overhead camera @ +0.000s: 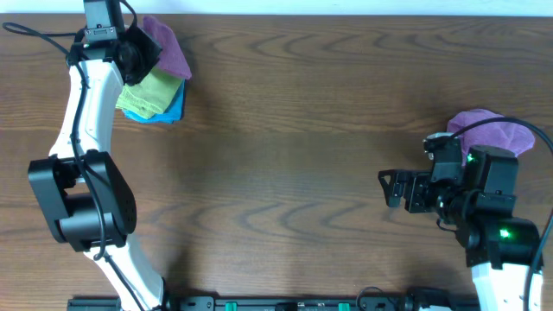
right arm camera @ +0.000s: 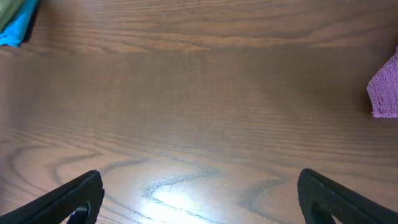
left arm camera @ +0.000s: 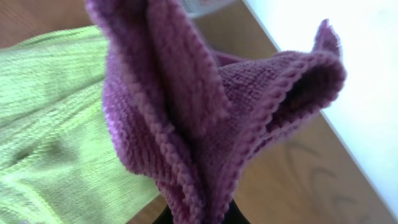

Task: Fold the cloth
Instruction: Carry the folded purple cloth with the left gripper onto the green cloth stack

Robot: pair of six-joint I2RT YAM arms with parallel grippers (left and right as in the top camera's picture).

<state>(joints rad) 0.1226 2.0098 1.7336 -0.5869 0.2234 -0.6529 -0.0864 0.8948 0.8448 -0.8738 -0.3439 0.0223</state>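
Observation:
My left gripper will next lower the overhanging purple cloth back onto that stack and let it go, because the lime-green cloth is below my left gripper and back from it.
The cloth is purple and bunched at the far left corner, resting partly on a lime-green cloth. Its white tag shows partly at the top of the left wrist view. My left gripper is shut on it. In the left wrist view several hemmed layers of the cloth run down into the jaws, with the lime-green cloth beneath. My right gripper is open and empty over bare table at the right. The held cloth is out of the right wrist view.
The lime-green cloth lies on a blue cloth. A second purple cloth, no tag showing, lies crumpled behind my right arm; its edge shows in the right wrist view. The table's far edge is just beyond the stack.

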